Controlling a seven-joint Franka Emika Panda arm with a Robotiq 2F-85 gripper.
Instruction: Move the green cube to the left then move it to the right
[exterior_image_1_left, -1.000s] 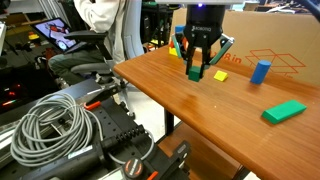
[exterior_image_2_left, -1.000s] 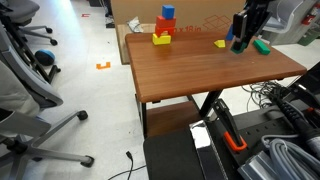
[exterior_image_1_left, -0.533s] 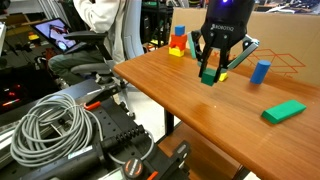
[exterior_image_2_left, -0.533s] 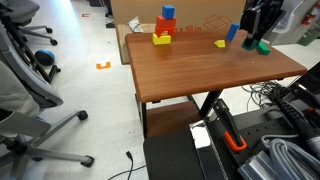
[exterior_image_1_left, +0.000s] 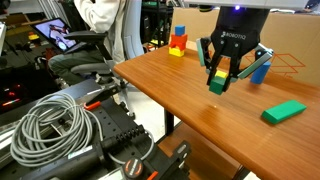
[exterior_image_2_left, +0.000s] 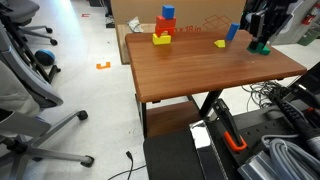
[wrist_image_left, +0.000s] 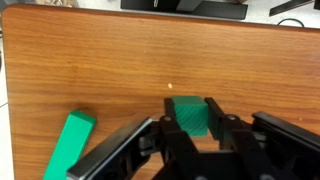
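The small dark green cube (exterior_image_1_left: 217, 83) still hangs above the tabletop. I should move my gripper straight down to the bare wood below it and release the cube there.
My gripper (exterior_image_1_left: 217, 84) is shut on the small dark green cube (exterior_image_1_left: 217, 83) and holds it just above the wooden table (exterior_image_1_left: 180, 95). In the wrist view the green cube (wrist_image_left: 188, 114) sits clamped between the two black fingers of the gripper (wrist_image_left: 190, 118). It also shows in an exterior view (exterior_image_2_left: 262, 46), held by the gripper (exterior_image_2_left: 262, 44) near the table's edge. The larger flat bright-green block (exterior_image_1_left: 284, 111) lies on the table close by; in the wrist view it (wrist_image_left: 68, 144) lies beside the fingers.
A blue block (exterior_image_1_left: 262, 68) and a small yellow block (exterior_image_2_left: 220, 43) stand behind the gripper. A stack of red, blue and yellow blocks (exterior_image_2_left: 164, 26) stands before a cardboard box (exterior_image_1_left: 285, 45). Cables (exterior_image_1_left: 55, 125) and office chairs (exterior_image_2_left: 30, 80) surround the table.
My gripper has carried the green cube sideways across the table, towards the flat bright-green block, staying shut on it.
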